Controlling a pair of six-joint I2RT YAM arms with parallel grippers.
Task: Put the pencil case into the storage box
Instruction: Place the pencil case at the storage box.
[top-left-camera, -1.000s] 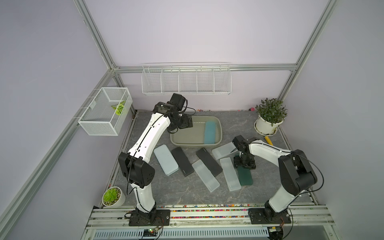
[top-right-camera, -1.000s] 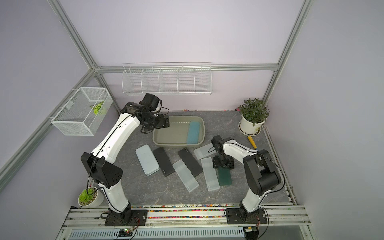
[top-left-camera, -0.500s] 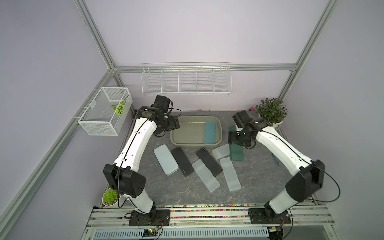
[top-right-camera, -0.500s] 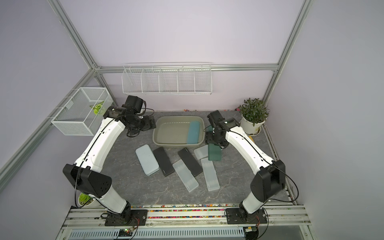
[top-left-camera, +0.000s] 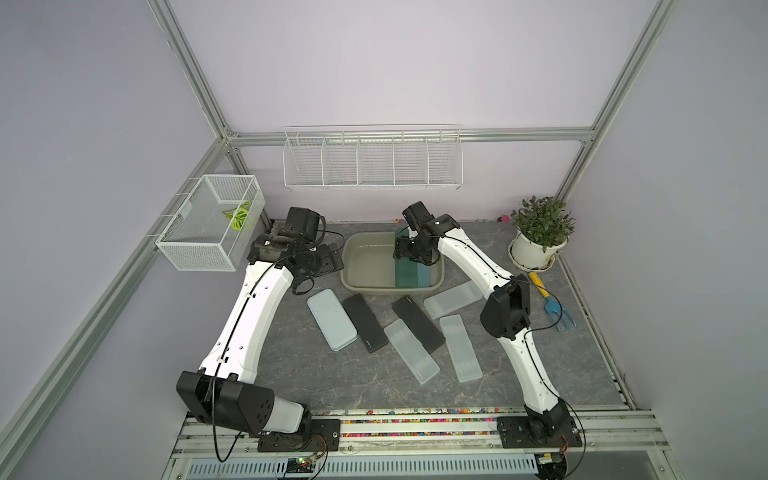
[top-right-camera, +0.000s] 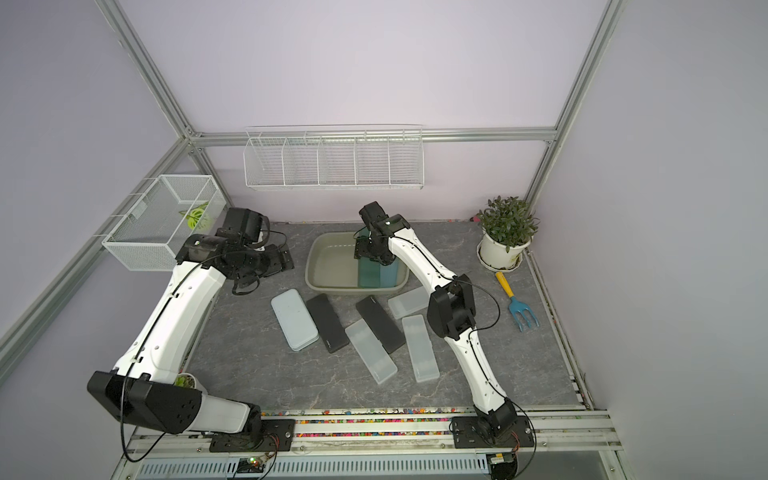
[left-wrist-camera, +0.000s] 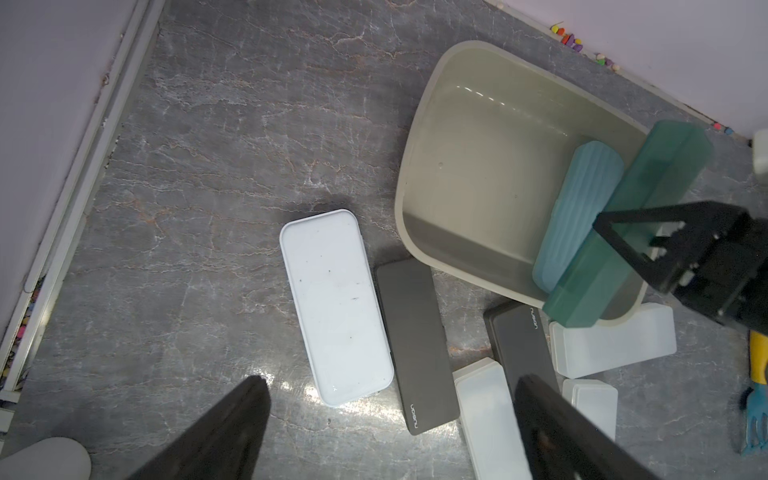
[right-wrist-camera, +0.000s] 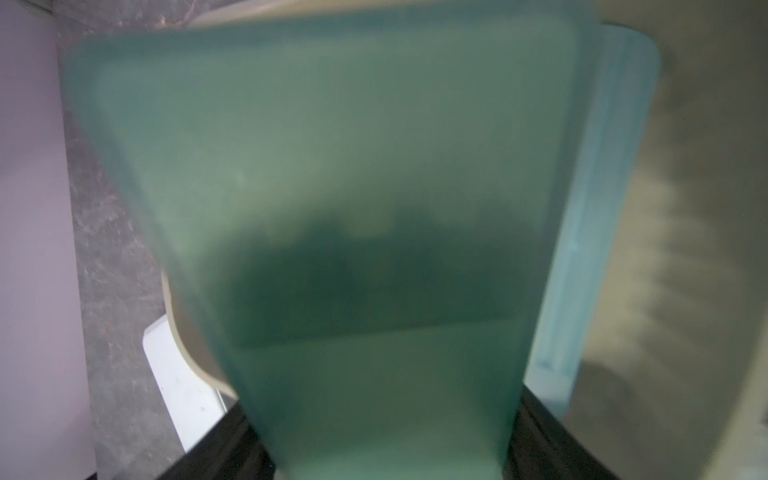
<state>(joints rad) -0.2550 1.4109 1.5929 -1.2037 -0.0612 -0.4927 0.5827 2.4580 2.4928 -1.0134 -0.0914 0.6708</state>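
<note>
My right gripper should next go down into the storage box (top-left-camera: 365, 266), to its bare bottom beside the blue pencil case, and release the green one.
The beige storage box (top-left-camera: 365, 266) (top-right-camera: 332, 266) (left-wrist-camera: 478, 166) stands at the back middle of the table. A light blue pencil case (top-left-camera: 424, 276) (left-wrist-camera: 577, 216) lies inside it along its right wall. My right gripper (top-left-camera: 409, 251) (top-right-camera: 370, 251) (right-wrist-camera: 382, 449) is shut on a translucent green pencil case (top-left-camera: 403, 272) (top-right-camera: 368, 272) (left-wrist-camera: 623, 232) (right-wrist-camera: 353, 187). It holds the case lengthwise over the box, beside the blue one. I cannot tell whether it touches the floor of the box. My left gripper (top-left-camera: 330, 259) (left-wrist-camera: 395, 436) is open and empty, left of the box.
Several pencil cases lie in front of the box: a wide white one (top-left-camera: 331, 319), two black ones (top-left-camera: 365, 316) (top-left-camera: 417, 318) and frosted clear ones (top-left-camera: 410, 356) (top-left-camera: 460, 347) (top-left-camera: 453, 298). At the right stand a potted plant (top-left-camera: 538, 237) and a blue rake (top-left-camera: 555, 307). A wire basket (top-left-camera: 212, 226) and wire rack (top-left-camera: 372, 158) hang on the walls.
My right arm lifted the green pencil case off the table at the right and carried it over the storage box. My left arm drew back leftward from the box.
</note>
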